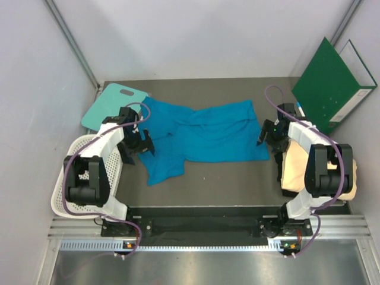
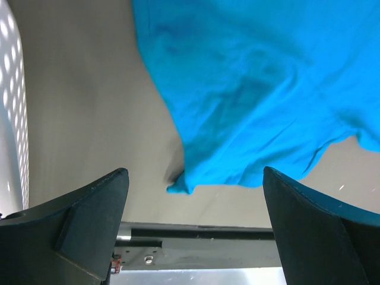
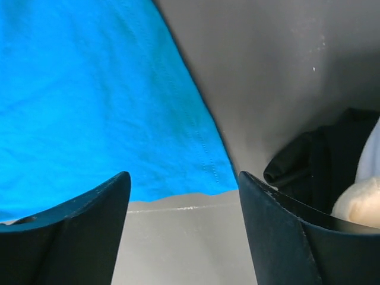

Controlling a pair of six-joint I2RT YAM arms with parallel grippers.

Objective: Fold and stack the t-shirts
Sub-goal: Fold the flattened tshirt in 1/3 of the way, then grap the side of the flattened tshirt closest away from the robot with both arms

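Observation:
The tip of the blue sleeve corner point(image 1: 151, 181) point(image 2: 187, 183) sticks out alone on the tabletop, away from other cloth, so the left gripper should next move down and back onto that corner.
The bright blue t-shirt point(image 1: 202, 133) lies spread and wrinkled across the middle of the table. My left gripper point(image 1: 138, 141) is open and empty above the shirt's left side; the left wrist view shows a blue sleeve corner point(image 2: 249, 101) beyond my open fingers point(image 2: 89, 219). My right gripper point(image 1: 268, 135) is open and empty at the shirt's right hem; the right wrist view shows the hem corner point(image 3: 119, 101) between and beyond its fingers point(image 3: 279, 231). The cream-yellow folded t-shirt point(image 1: 297, 172) lies at the right, under the right arm, and shows in the right wrist view point(image 3: 359, 199).
A teal board with a handle hole point(image 1: 110, 107) lies at the back left. A white mesh basket point(image 1: 65, 196) stands at the left edge and shows in the left wrist view point(image 2: 10, 119). A green binder point(image 1: 335, 83) leans at the back right. Grey walls enclose the table.

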